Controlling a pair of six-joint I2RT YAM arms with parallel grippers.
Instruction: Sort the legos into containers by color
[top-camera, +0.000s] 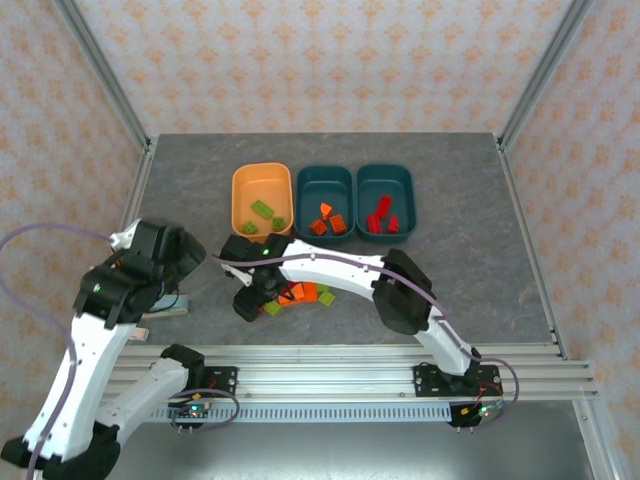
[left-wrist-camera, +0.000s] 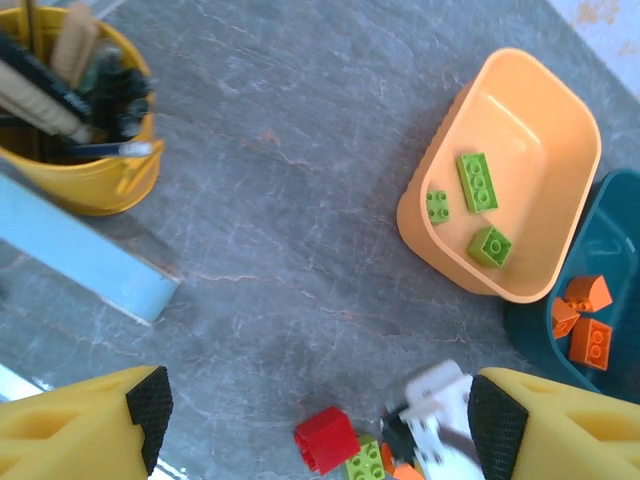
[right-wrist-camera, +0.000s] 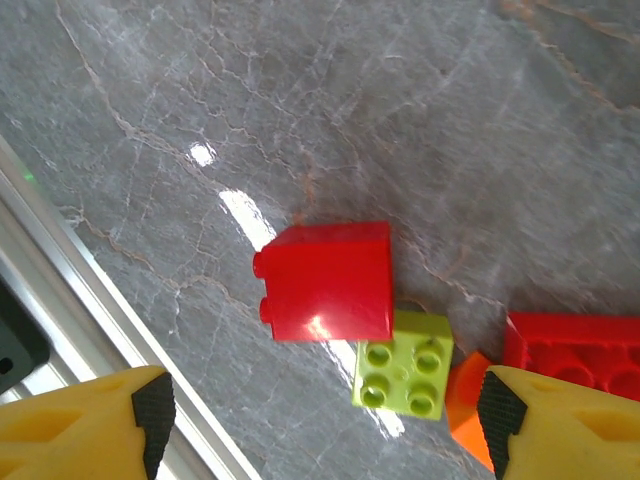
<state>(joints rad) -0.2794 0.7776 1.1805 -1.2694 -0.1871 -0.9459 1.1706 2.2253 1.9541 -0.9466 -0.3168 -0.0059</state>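
My right gripper is open above the red brick (right-wrist-camera: 325, 282), which lies between its fingers, and next needs to come down around it, one finger by the brick's studs.
A pile of loose legos (top-camera: 300, 295) lies on the table in front of the containers. My right gripper (top-camera: 250, 297) hangs open just over the pile's left end. Between its fingers lie a red brick (right-wrist-camera: 325, 282) and a lime brick (right-wrist-camera: 402, 376), beside an orange piece (right-wrist-camera: 462, 398) and a red plate (right-wrist-camera: 580, 350). My left gripper (top-camera: 192, 258) is open and holds nothing, off to the left of the pile. The orange tub (top-camera: 241, 200) holds lime bricks (left-wrist-camera: 478, 182). The middle teal tub (top-camera: 325, 182) holds orange legos (top-camera: 330, 220). The right teal tub (top-camera: 386, 180) holds red legos (top-camera: 382, 215).
A yellow pencil cup (left-wrist-camera: 85, 170) full of pens and a light blue eraser (left-wrist-camera: 85, 258) sit to the left, under my left arm. The aluminium rail (top-camera: 330, 375) runs along the near edge. The right gripper's white body (left-wrist-camera: 435, 415) shows blurred in the left wrist view.
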